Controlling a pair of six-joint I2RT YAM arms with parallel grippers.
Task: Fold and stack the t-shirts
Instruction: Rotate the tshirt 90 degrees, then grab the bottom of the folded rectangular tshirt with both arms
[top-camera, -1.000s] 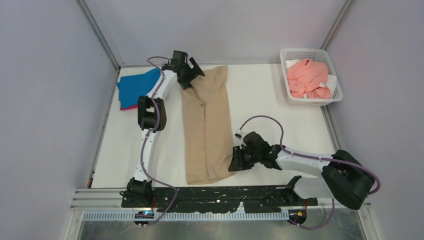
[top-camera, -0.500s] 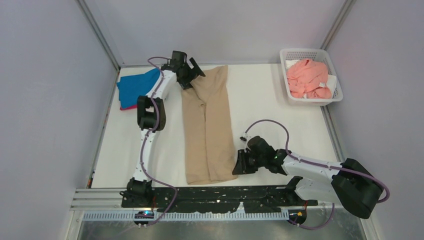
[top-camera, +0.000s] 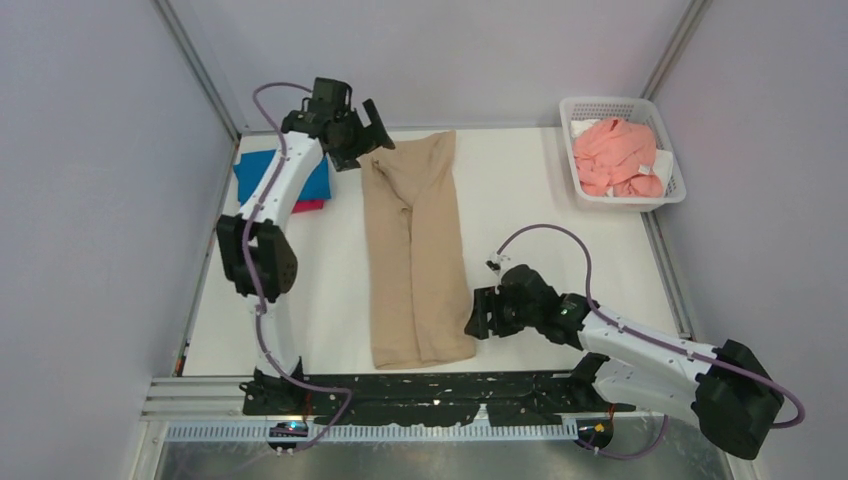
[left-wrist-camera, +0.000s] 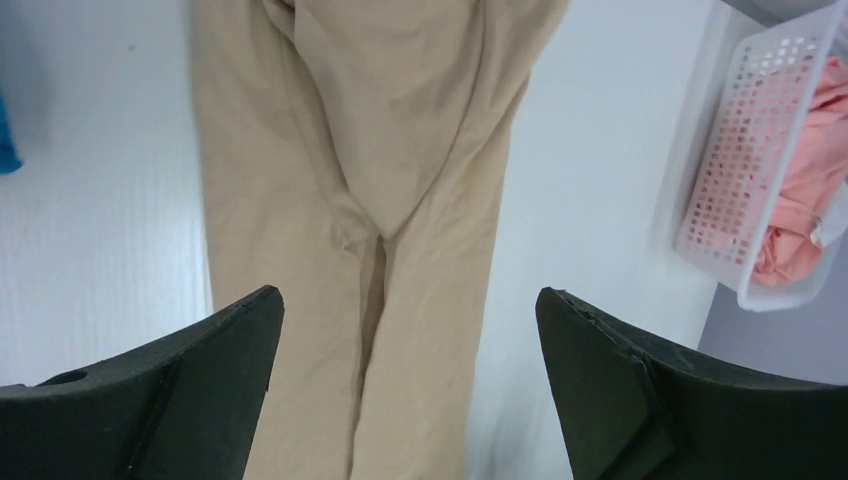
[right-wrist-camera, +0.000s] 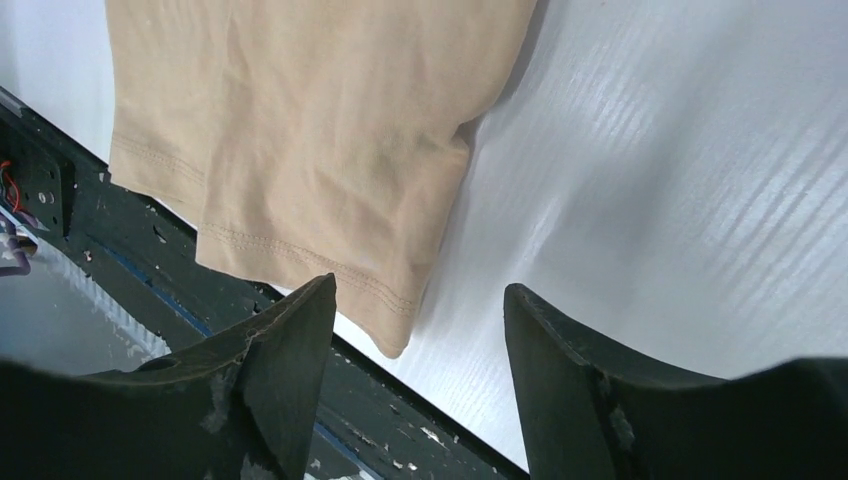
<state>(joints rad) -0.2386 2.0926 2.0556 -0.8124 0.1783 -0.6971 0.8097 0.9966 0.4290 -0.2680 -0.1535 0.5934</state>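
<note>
The near hem's unattended corner (top-camera: 379, 363) is back and below my left gripper, and my right gripper is by the other corner. My left gripper will move back and down onto it next.
A tan t-shirt (top-camera: 413, 255), folded into a long strip, lies flat down the middle of the table; its far end shows in the left wrist view (left-wrist-camera: 380, 150) and its near hem in the right wrist view (right-wrist-camera: 300, 130). My left gripper (top-camera: 368, 140) (left-wrist-camera: 405, 292) hovers open above the far end, holding nothing. My right gripper (top-camera: 478, 322) (right-wrist-camera: 418, 287) is open just right of the near hem corner, also empty. A blue t-shirt (top-camera: 258, 175) lies on a magenta-red t-shirt (top-camera: 305, 206) at the far left. A salmon pink t-shirt (top-camera: 618, 155) (left-wrist-camera: 810, 150) sits crumpled in the basket.
The white mesh basket (top-camera: 625, 202) (left-wrist-camera: 730, 170) stands at the far right corner. A black base rail (top-camera: 450, 388) (right-wrist-camera: 380, 420) runs along the near table edge, right under the tan hem. Grey walls close in left, right and behind.
My left arm has lifted and swung left off the tan shirt's far end. My right gripper stays by the near hem corner, and its jaws now stand wider apart.
</note>
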